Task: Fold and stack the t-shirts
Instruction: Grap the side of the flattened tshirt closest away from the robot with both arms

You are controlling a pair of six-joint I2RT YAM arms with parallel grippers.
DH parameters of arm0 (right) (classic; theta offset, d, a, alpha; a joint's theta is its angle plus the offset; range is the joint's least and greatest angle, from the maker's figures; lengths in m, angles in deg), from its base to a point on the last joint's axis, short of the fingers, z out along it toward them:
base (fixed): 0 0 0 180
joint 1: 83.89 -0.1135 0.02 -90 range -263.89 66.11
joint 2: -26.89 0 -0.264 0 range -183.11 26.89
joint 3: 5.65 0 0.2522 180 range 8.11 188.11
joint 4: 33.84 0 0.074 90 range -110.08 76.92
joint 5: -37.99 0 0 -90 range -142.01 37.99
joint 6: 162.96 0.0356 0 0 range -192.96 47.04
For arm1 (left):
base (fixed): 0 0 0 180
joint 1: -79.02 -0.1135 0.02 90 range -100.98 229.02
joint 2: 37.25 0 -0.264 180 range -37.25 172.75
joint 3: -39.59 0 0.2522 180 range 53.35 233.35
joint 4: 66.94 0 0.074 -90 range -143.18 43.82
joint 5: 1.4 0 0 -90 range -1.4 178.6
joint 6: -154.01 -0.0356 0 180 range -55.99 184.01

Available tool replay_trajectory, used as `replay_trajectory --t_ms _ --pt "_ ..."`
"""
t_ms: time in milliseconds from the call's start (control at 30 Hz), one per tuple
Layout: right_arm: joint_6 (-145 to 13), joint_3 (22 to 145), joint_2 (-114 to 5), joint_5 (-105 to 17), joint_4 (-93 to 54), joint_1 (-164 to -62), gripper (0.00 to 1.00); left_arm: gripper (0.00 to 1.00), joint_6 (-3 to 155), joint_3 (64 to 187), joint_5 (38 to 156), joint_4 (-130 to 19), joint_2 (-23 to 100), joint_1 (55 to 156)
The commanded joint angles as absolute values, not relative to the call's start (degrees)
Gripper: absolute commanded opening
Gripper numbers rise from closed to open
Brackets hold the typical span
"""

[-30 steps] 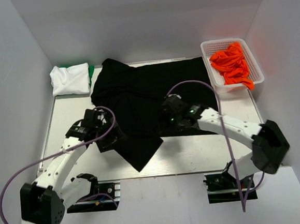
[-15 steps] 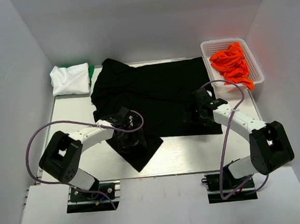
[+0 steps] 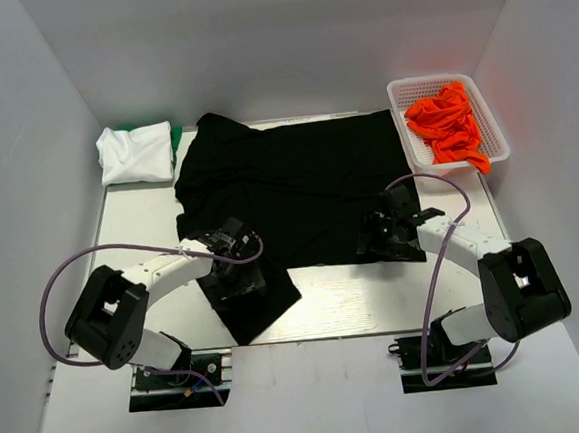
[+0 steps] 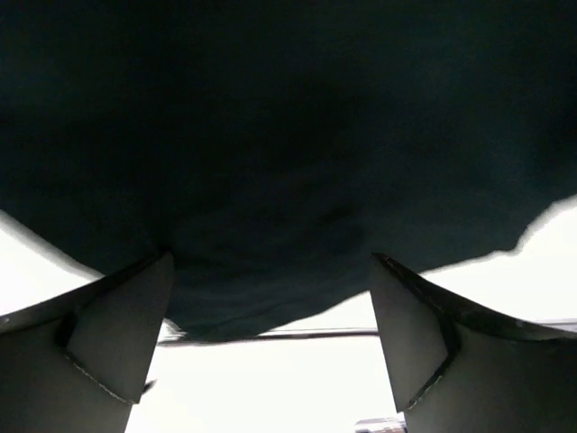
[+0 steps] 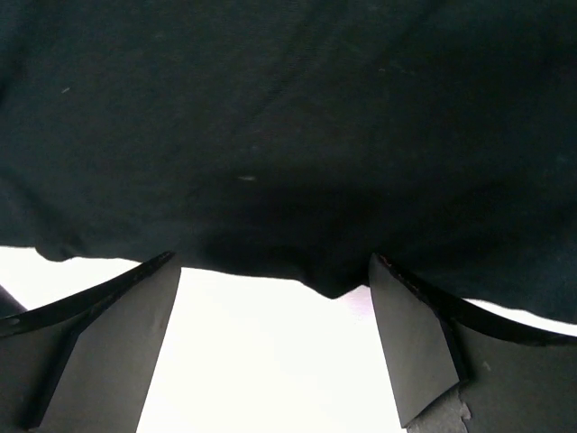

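Note:
My left gripper moves back toward the table's front edge onto the flap's near corner point(image 3: 242, 340) point(image 4: 213, 332) next, because my open fingers still stand over the flap's middle.
The large black t-shirt point(image 3: 297, 181) lies spread over the middle of the table, with one flap point(image 3: 251, 305) hanging toward the near edge. My left gripper point(image 3: 236, 271) is open over that flap; its wrist view shows black cloth point(image 4: 288, 162) just ahead of the spread fingers point(image 4: 117, 334). My right gripper point(image 3: 383, 237) is open at the shirt's near right hem; its wrist view shows the hem point(image 5: 288, 180) ahead of the open fingers point(image 5: 415, 352). A folded white t-shirt point(image 3: 136, 153) lies on a green one point(image 3: 176, 137) at the far left. Orange t-shirts point(image 3: 448, 124) fill a basket.
A white mesh basket point(image 3: 411, 147) stands at the far right corner. White walls close in the table on three sides. The arms' bases point(image 3: 176, 371) are clamped at the near edge. A bare strip of table point(image 3: 376, 295) runs along the front.
The left gripper has pulled back toward the near edge and the black flap has drawn in with it. The right gripper has dropped lower onto the shirt's near right hem.

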State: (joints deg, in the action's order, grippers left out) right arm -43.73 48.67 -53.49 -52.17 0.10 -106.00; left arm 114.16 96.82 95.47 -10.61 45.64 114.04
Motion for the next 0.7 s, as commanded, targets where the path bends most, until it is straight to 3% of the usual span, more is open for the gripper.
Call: replay_trajectory --t_ms 0,167,267,367,533,667 --pt "-45.2 45.5 -51.0 -46.6 -0.3 -106.1 0.90 0.99 114.9 97.1 83.9 4.4 41.7 113.6" --pt "-45.9 47.8 -46.6 -47.6 2.4 -106.0 0.90 0.99 115.4 105.6 80.2 10.7 39.0 114.1" --pt "-44.1 50.2 -42.2 -50.2 5.3 -105.7 0.90 0.99 116.5 106.4 84.8 12.0 36.9 114.1" --pt "-40.8 51.3 -40.8 -56.0 7.7 -104.5 0.90 0.99 117.6 102.0 92.9 9.4 32.4 114.6" --pt "-39.9 49.3 -41.0 -52.8 7.1 -101.7 0.90 0.99 119.2 90.5 101.2 2.4 29.2 117.7" --pt "-40.0 47.8 -40.6 -50.9 7.2 -99.2 0.90 0.96 119.2 92.3 99.8 1.8 37.9 123.2"
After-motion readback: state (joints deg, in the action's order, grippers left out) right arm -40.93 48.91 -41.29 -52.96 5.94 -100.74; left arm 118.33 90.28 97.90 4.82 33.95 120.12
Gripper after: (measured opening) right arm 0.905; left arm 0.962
